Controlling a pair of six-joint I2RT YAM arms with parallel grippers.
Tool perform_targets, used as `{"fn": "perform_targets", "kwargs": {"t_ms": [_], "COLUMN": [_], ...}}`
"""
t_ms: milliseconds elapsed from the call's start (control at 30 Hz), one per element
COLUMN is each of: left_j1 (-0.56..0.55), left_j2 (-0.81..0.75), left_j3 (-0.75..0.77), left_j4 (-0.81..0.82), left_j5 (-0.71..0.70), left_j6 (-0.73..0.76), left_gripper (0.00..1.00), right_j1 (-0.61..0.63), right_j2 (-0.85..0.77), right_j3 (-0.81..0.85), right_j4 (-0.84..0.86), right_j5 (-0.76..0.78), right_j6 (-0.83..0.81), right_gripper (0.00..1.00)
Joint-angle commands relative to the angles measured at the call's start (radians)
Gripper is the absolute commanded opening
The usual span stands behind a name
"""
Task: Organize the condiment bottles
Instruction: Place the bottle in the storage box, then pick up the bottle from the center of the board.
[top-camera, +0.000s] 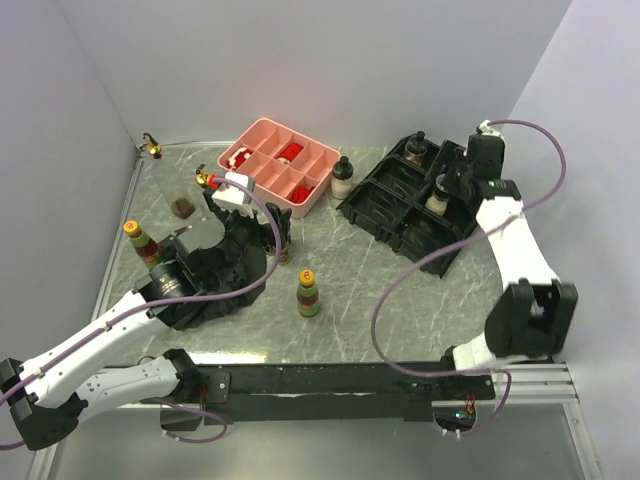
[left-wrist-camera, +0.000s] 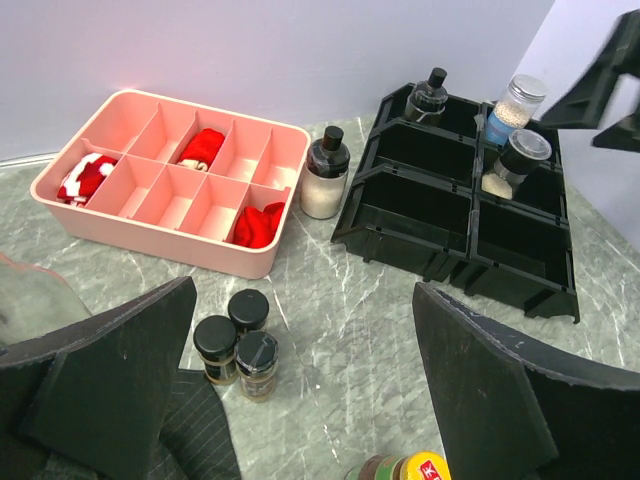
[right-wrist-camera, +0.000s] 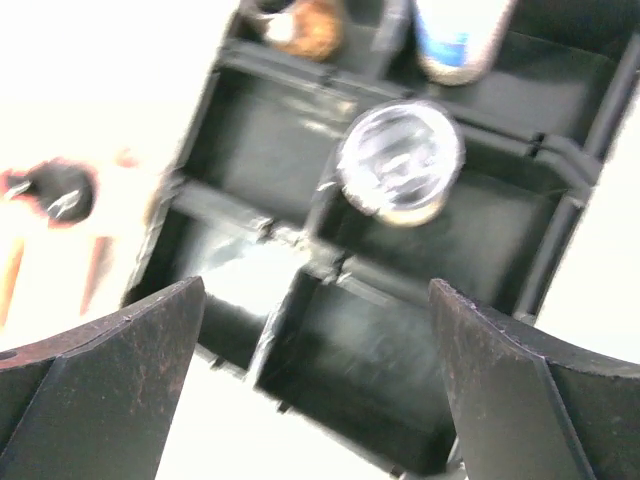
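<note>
The near bottle is standing outside the rack (top-camera: 400, 205). My right gripper should move back and to the left in the top view, then down over the near bottle's yellow cap (top-camera: 307, 277).
My left gripper (left-wrist-camera: 303, 310) is open and empty, high over the table next to the black cloth (top-camera: 215, 280). Three black-lidded dark spice jars (left-wrist-camera: 240, 340) show between its fingers, nearer the left one. A yellow-capped sauce bottle (left-wrist-camera: 412, 467) is at the near edge; it also shows in the top view (top-camera: 308, 292). My right gripper (right-wrist-camera: 315, 310) is open and empty above the black rack (top-camera: 400, 205). A grey-lidded pale shaker (right-wrist-camera: 400, 160) stands in a compartment ahead of it. Two more bottles (left-wrist-camera: 515, 100) stand in the rack's back compartments. A black-capped pale shaker (left-wrist-camera: 325, 175) stands between rack and tray.
The pink compartment tray (top-camera: 262, 135) with red pieces sits at the back centre. Another yellow-capped bottle (top-camera: 141, 241) stands at the left. Two gold-spouted bottles (top-camera: 150, 146) stand at the back left, one with dark liquid at its bottom (top-camera: 183, 207). Walls close the back and sides.
</note>
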Motion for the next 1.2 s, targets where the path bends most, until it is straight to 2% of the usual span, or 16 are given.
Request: {"fn": "perform_targets", "kwargs": {"t_ms": [0, 133, 267, 367, 500, 667, 833, 1033, 1167], "left_j1": [-0.002, -0.004, -0.004, -0.002, -0.004, -0.002, -0.002, -0.002, -0.002], "left_j2": [-0.012, -0.021, -0.032, -0.038, -0.051, -0.060, -0.055, -0.046, -0.049], "left_j3": [0.000, -0.007, -0.012, -0.016, -0.026, -0.033, -0.033, -0.030, -0.035], "left_j4": [0.041, 0.051, 0.058, 0.063, 0.077, 0.083, 0.084, 0.078, 0.084], "left_j5": [-0.012, -0.012, -0.014, -0.025, -0.028, -0.035, -0.029, -0.023, -0.018], "left_j6": [0.011, 0.013, 0.017, 0.022, 0.025, 0.028, 0.025, 0.022, 0.023], "left_gripper": [0.96, 0.96, 0.97, 0.96, 0.96, 0.97, 0.96, 0.96, 0.96], "right_j1": [0.085, 0.241, 0.371, 0.488, 0.577, 0.672, 0.845, 0.919, 1.002], "right_j2": [-0.156, -0.289, -0.377, -0.444, -0.492, -0.501, -0.472, -0.382, -0.348], "right_j3": [-0.091, -0.254, -0.374, -0.450, -0.533, -0.586, -0.583, -0.547, -0.541], "right_j4": [0.030, 0.086, 0.183, 0.270, 0.414, 0.501, 0.541, 0.528, 0.530], "right_j5": [-0.103, -0.126, -0.245, -0.264, -0.385, -0.411, -0.356, -0.259, -0.100], "right_j6": [-0.002, 0.001, 0.009, 0.006, -0.026, -0.060, -0.175, -0.220, -0.260], "right_gripper": [1.00, 1.00, 0.98, 0.96, 0.93, 0.87, 0.85, 0.81, 0.79]}}
